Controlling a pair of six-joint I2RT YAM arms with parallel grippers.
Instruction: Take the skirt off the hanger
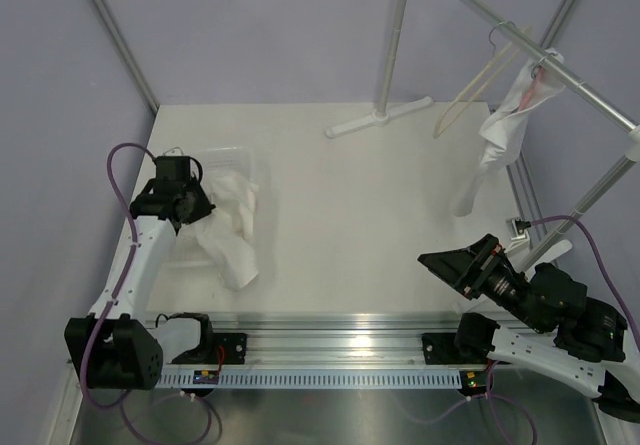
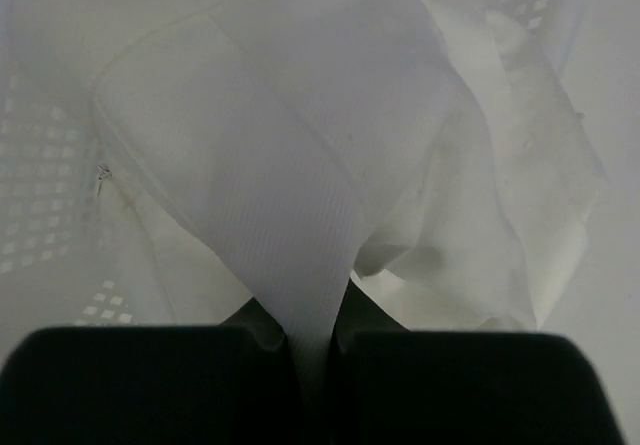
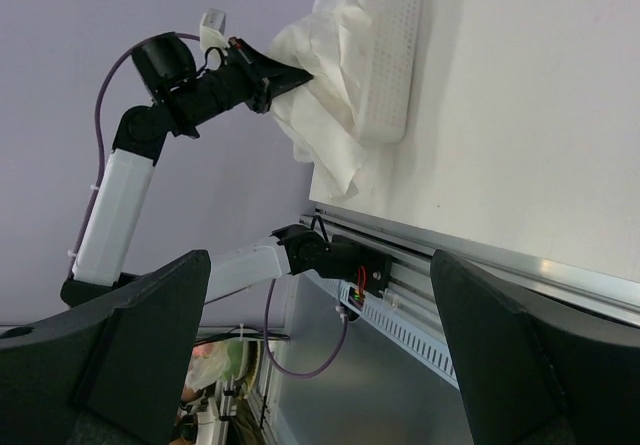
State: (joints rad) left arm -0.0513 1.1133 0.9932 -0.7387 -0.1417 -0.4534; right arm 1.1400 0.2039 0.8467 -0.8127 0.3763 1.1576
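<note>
My left gripper lowers the fold into the perforated white basket beneath next and releases it there, because the skirt still hangs raised from its shut fingers.
My left gripper is shut on a fold of the white skirt at the far left of the table. In the left wrist view the ribbed cloth runs down between the shut fingers. The skirt hangs in the air over a perforated white basket and reaches past its front edge. A bare wooden hanger hangs on the slanted rail at the back right. My right gripper is open and empty, high at the front right; in its wrist view it faces the left arm.
Another white garment with pink trim hangs on the rail beside the wooden hanger. The rack's post and foot stand at the back of the table. A metal rail with both arm bases runs along the near edge.
</note>
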